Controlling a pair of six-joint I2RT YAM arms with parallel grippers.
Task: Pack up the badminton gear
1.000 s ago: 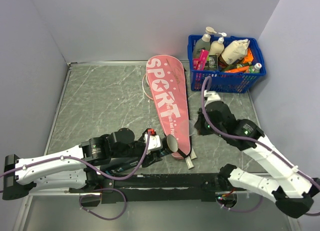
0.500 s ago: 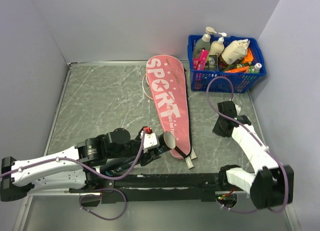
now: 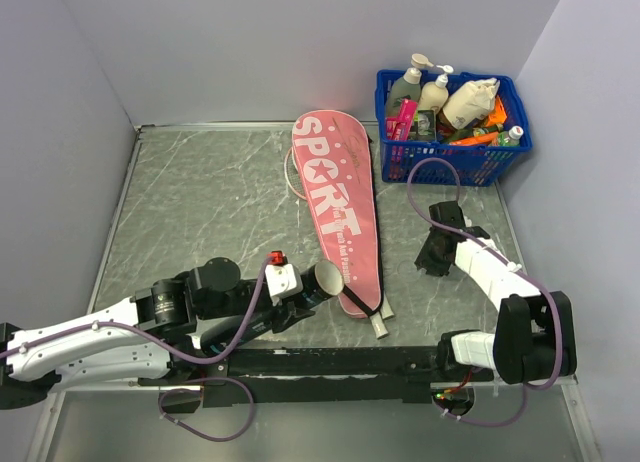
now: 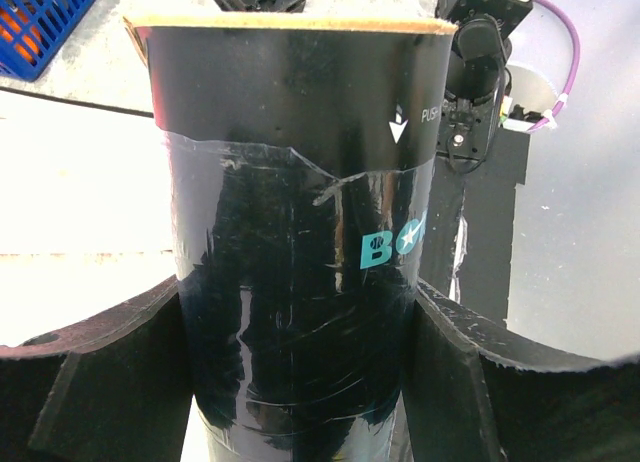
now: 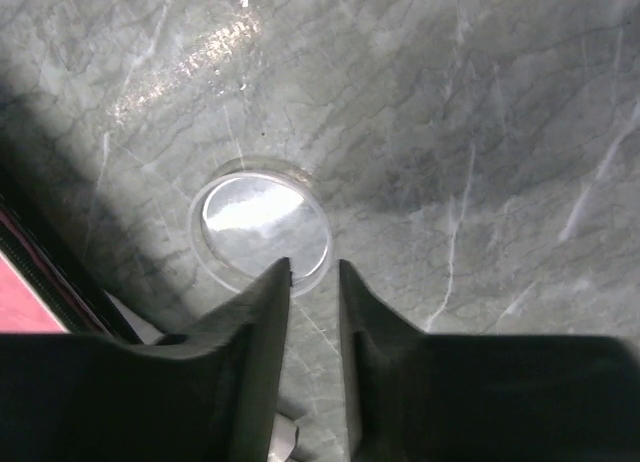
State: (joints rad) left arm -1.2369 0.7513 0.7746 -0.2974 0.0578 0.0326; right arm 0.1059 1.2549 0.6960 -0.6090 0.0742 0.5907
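Note:
The lid's rim by the cover (image 5: pixel 208 261) is the next place for my right gripper, which should move toward the pink cover and down onto that rim.
My left gripper (image 3: pixel 300 287) is shut on the slim black tube (image 4: pixel 295 242), which fills the left wrist view. The tube's open end (image 3: pixel 328 277) points at the near end of the long pink "SPORT" cover (image 3: pixel 335 207). White racket handle ends (image 3: pixel 378 324) stick out of the cover's near end, and a thin pink racket rim (image 3: pixel 289 174) shows at its left edge. My right gripper (image 3: pixel 432 257) points down at the table right of the cover. Its jaws stand a narrow gap apart at the rim of a clear round lid (image 5: pixel 262 227). No shuttlecocks are in view.
A blue plastic basket (image 3: pixel 452 162) of bottles and packets stands at the back right corner. Grey walls close in the marble table (image 3: pixel 200 202) on three sides. The black base rail (image 3: pixel 330 362) runs along the near edge.
My right arm has folded back and its gripper has come down to the table right of the cover. My left arm has drawn the tube slightly back and left.

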